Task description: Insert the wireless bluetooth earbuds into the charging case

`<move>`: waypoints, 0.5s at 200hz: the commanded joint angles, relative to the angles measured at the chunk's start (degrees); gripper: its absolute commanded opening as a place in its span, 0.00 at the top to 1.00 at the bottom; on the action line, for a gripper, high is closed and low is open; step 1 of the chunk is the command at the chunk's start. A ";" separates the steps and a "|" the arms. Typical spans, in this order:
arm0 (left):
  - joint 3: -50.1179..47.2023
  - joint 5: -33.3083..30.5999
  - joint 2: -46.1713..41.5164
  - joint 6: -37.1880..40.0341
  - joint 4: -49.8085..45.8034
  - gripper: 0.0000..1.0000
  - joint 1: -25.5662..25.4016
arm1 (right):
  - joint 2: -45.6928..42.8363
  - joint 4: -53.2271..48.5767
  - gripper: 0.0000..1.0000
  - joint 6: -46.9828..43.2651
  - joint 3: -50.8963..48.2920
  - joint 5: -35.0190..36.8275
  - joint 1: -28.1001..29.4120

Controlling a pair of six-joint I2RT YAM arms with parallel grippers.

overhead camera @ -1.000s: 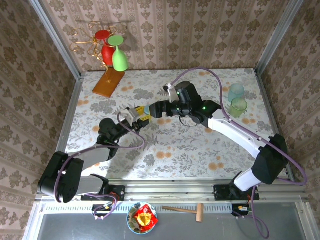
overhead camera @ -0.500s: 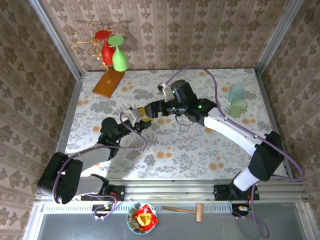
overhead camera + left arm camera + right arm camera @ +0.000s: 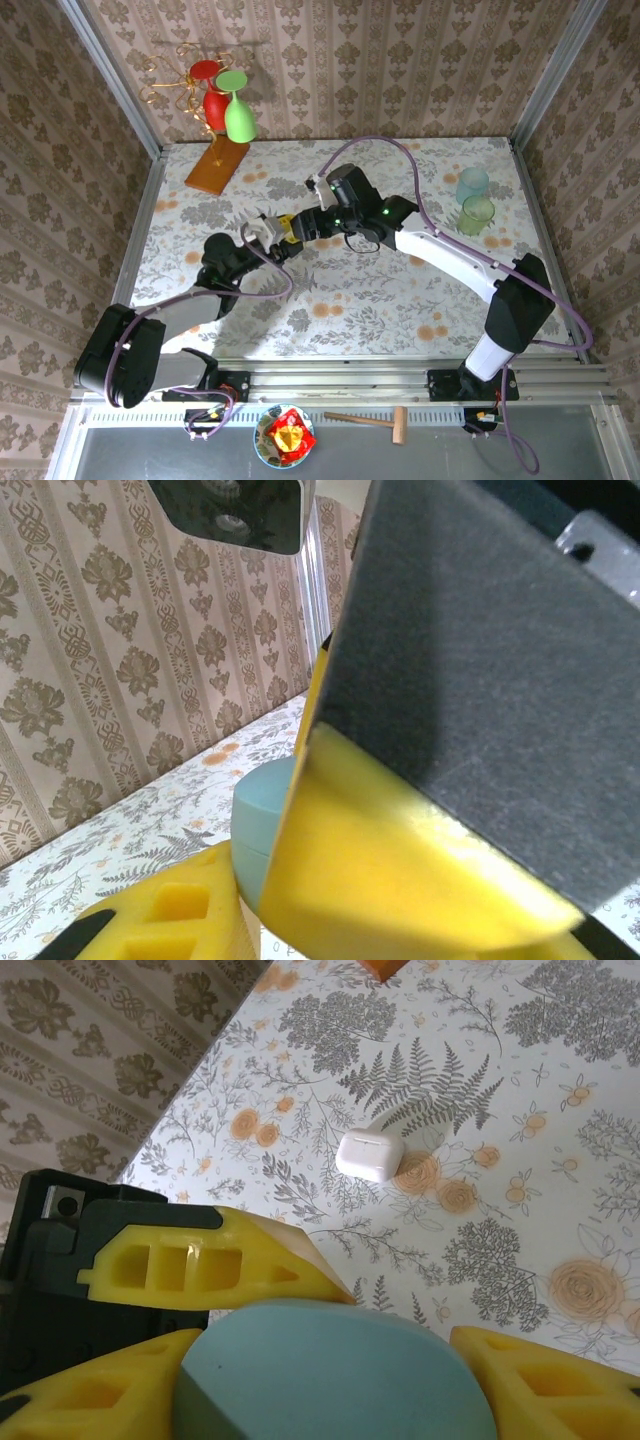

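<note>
My right gripper moves away from the left gripper toward the cups next, then lowers and releases the charging case (image 3: 258, 820). Open flowered cloth lies below my right gripper.
The charging case (image 3: 258, 820) is a pale blue pebble-shaped piece. My left gripper (image 3: 268, 230) is shut on it and holds it above the left middle of the table. In the left wrist view the case sits between my yellow fingers (image 3: 400, 880). My right gripper (image 3: 292, 228) has reached in from the right and meets the left one. In the right wrist view the case (image 3: 330, 1370) lies between the right gripper's (image 3: 325, 1365) two yellow fingers (image 3: 90, 1380), which press against both of its sides. I cannot make out the earbuds.
A white pebble-shaped piece (image 3: 370, 1155) lies on the flowered cloth beyond the grippers. Two translucent cups (image 3: 476, 200) stand at the back right. A rack with hanging glasses (image 3: 225, 105) on a wooden base (image 3: 215, 165) stands at the back left.
The right arm has shifted slightly left with its gripper already beside the left gripper, and its jaws have narrowed around the blue case. The left arm has barely moved.
</note>
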 commanded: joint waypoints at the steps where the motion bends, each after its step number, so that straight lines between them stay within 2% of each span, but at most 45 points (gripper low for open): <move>1: 1.69 0.17 -0.34 1.20 1.34 0.67 -0.38 | 0.56 -2.99 0.46 -0.35 1.57 2.71 -0.01; 11: 1.52 0.05 -0.33 1.29 1.33 0.65 -0.38 | 0.24 -2.72 0.47 -0.17 1.46 2.66 -0.01; 32: 1.21 -0.63 -0.46 1.21 1.03 0.53 -0.38 | -0.51 -2.50 0.48 -0.04 1.05 4.31 -0.17; 45: 0.80 -0.82 -0.74 1.62 0.28 0.31 -0.42 | -0.94 -2.33 0.47 0.33 0.42 6.03 -0.59; 66: -0.68 -1.56 -1.73 2.70 -1.83 0.13 -0.46 | -1.31 -1.76 0.46 2.11 -1.50 8.21 -2.62; 100: -3.67 -3.74 -5.04 6.71 -11.08 0.01 -1.22 | -0.92 1.74 0.47 3.69 -7.52 14.09 -7.51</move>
